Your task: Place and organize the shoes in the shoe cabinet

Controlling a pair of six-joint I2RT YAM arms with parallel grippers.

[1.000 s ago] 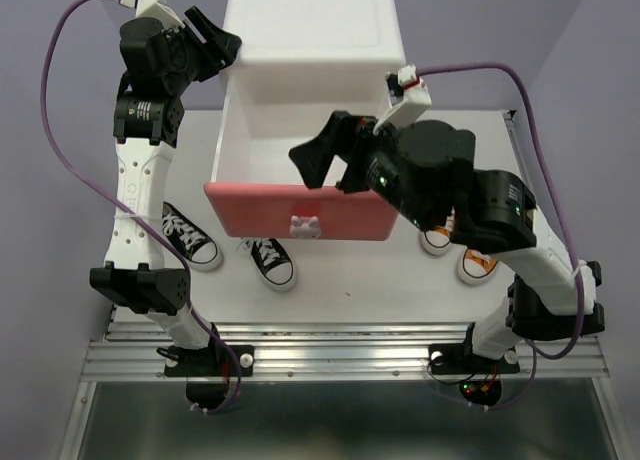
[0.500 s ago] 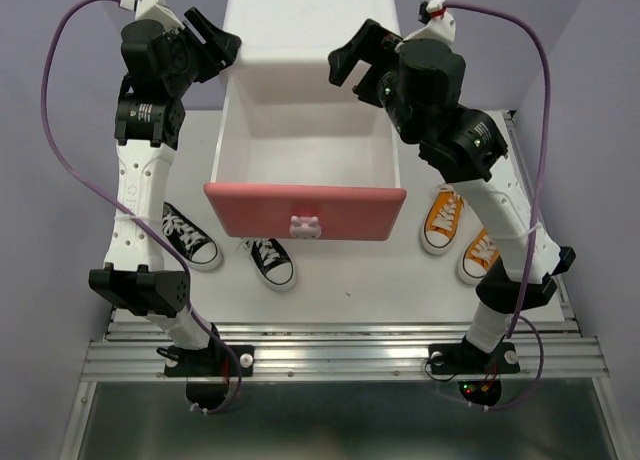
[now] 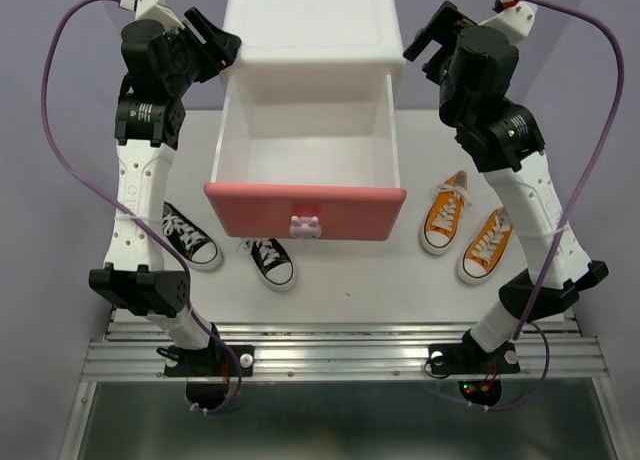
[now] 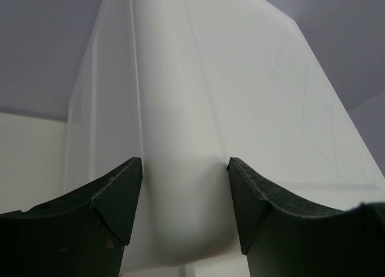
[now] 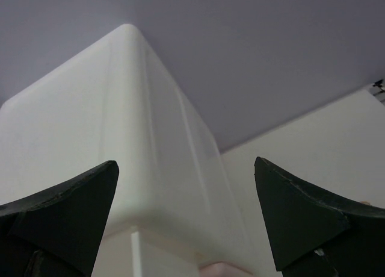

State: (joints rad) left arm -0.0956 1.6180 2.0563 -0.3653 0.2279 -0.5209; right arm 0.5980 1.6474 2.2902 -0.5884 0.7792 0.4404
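My right gripper is open and empty, so I will next lower it back from the cabinet, tipping it downward onto the laces of the orange shoe nearer the drawer.
The white shoe cabinet (image 3: 310, 20) stands at the back, its upper drawer (image 3: 305, 210) pulled out, pink-fronted and empty inside. Two black shoes (image 3: 188, 237) (image 3: 270, 261) lie on the table left of and below the drawer front. Two orange shoes (image 3: 447, 212) (image 3: 487, 245) lie to its right. My left gripper (image 3: 212, 40) sits at the cabinet's upper left corner; in the left wrist view its fingers (image 4: 120, 192) clasp the rounded corner edge (image 4: 186, 138). My right gripper (image 3: 425, 40) hangs open and empty beside the cabinet's upper right corner (image 5: 120, 108).
The white tabletop (image 3: 350, 285) ends at a metal rail (image 3: 340, 355) near the arm bases. A white bunny knob (image 3: 304, 225) sits on the drawer front. Purple cables loop from both arms.
My right arm has swung from over the open drawer up and right to the cabinet's right corner, uncovering the orange shoes. The left arm has not moved.
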